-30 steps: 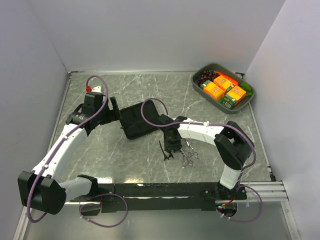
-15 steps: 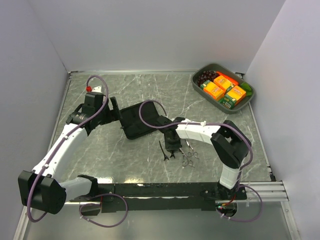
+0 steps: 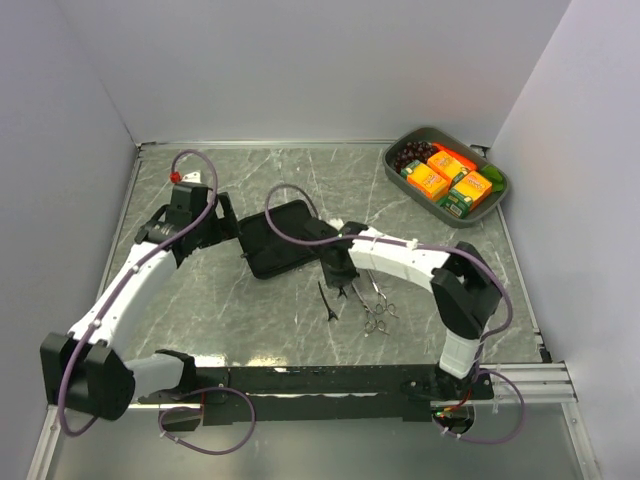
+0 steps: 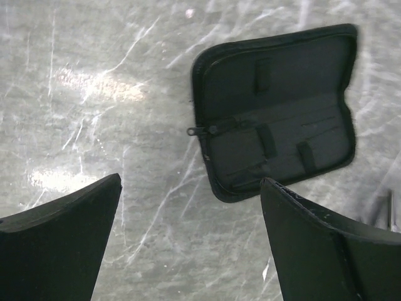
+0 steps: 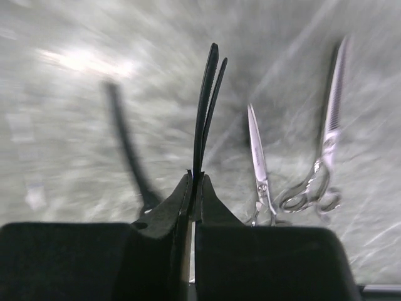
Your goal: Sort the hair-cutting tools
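Observation:
I will next move my left gripper down toward the black zip case, onto the edge of the case's zipped end beyond the zipper pull.
My right gripper [image 5: 195, 182] is shut on a thin black hair clip [image 5: 207, 100], which sticks out past the fingertips above the table. In the top view this gripper [image 3: 338, 272] is just right of the open black zip case [image 3: 278, 238]. A second black clip [image 5: 128, 150] lies on the marble to the left; it also shows in the top view [image 3: 325, 302]. Two silver scissors [image 5: 257, 150] [image 5: 326, 144] lie to the right. My left gripper [image 4: 191, 182] is open and empty above the table, near the case's [image 4: 276, 113] left end.
A grey tray [image 3: 389, 160] with orange boxes and grapes stands at the back right. Grey walls close in the table on the left, back and right. A black rail runs along the near edge.
My right gripper has moved up and left toward the case with the clip in it. The left arm has shifted slightly.

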### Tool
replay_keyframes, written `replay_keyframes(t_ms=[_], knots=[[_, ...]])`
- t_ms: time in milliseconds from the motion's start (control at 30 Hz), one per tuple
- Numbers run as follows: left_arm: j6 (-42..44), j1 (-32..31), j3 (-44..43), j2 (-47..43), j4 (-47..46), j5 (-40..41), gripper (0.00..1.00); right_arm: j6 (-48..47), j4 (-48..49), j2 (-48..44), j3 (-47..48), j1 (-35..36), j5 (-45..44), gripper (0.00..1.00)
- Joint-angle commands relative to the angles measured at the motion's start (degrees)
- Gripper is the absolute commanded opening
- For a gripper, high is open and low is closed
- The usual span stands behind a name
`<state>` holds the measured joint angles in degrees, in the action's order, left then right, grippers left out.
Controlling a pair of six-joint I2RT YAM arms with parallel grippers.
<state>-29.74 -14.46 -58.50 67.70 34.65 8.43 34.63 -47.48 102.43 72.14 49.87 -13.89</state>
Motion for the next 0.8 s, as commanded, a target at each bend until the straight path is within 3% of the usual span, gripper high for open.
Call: replay_keyframes(t_ms=[0, 167, 367, 500, 767], knots=[[-3.2, 3.5, -2.8, 7.9, 0.2, -0.9, 0.99, -10.6, -3.0, -7.1, 9.2, -0.6, -4.2, 0.00], [-7.5, 4.9, -2.6, 15.7, -2.8, -3.8, 0.95, -17.2, -5.2, -6.6, 16.4, -1.8, -6.1, 0.00], [-7.0, 5.1, 5.7, 17.3, -24.9, -14.5, 0.89, -19.5, -6.4, -8.9, 16.7, -1.9, -3.7, 0.00], [-5.8, 5.1, 6.3, 21.4, -30.3, -17.9, 0.83, -20.3, -5.9, -11.5, 13.5, -2.0, -3.5, 0.00], [-3.7, 5.1, 3.5, 29.4, -30.9, -14.1, 0.52, -20.7, -6.3, -13.5, 11.0, -2.0, -4.5, 0.00]])
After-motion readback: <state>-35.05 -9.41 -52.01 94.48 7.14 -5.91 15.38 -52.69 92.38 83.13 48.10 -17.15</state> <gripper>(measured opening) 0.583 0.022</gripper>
